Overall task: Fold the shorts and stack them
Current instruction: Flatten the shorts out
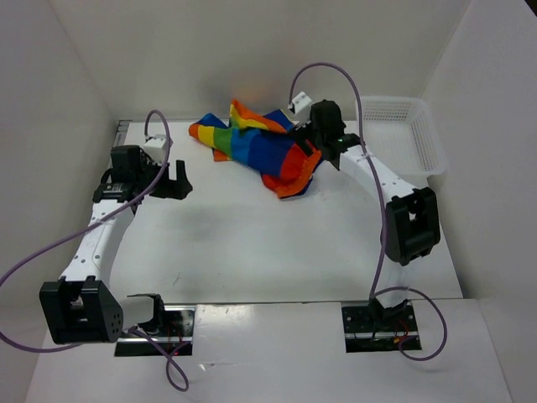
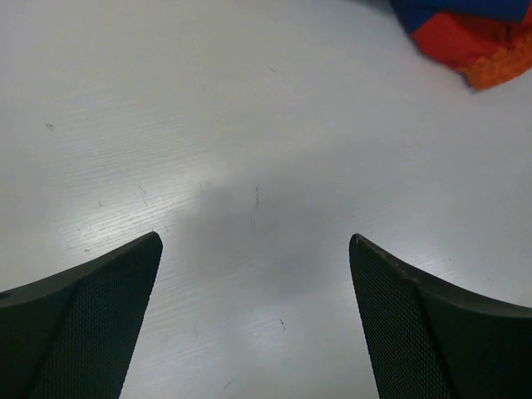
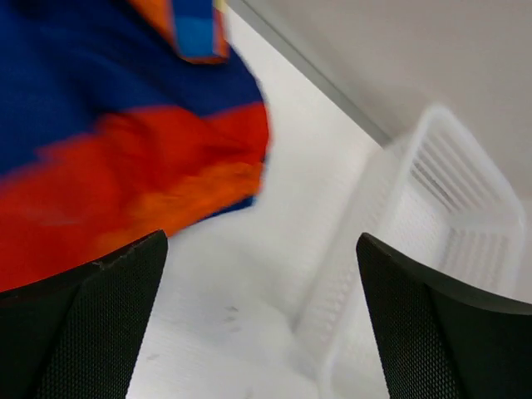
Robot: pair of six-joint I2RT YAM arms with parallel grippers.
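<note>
My right gripper will move back and down next, onto the near red fold of the shorts. The fold is edged by bare tabletop and is to the left of my right gripper in the top view.
The rainbow-striped shorts [image 1: 256, 149] lie crumpled in a heap at the back middle of the table. My right gripper [image 1: 321, 138] hangs open just at the heap's right edge; in the right wrist view [image 3: 259, 241] the blue and red-orange fabric [image 3: 125, 166] is to the left of the empty jaws. My left gripper [image 1: 174, 178] is open and empty over bare table left of the heap; in the left wrist view [image 2: 253, 241] only a red-orange corner of the shorts [image 2: 474, 41] shows at the top right.
A white plastic mesh basket [image 1: 401, 134] stands at the back right, close beside my right gripper; its wall shows in the right wrist view [image 3: 432, 208]. White walls enclose the table at the left, back and right.
</note>
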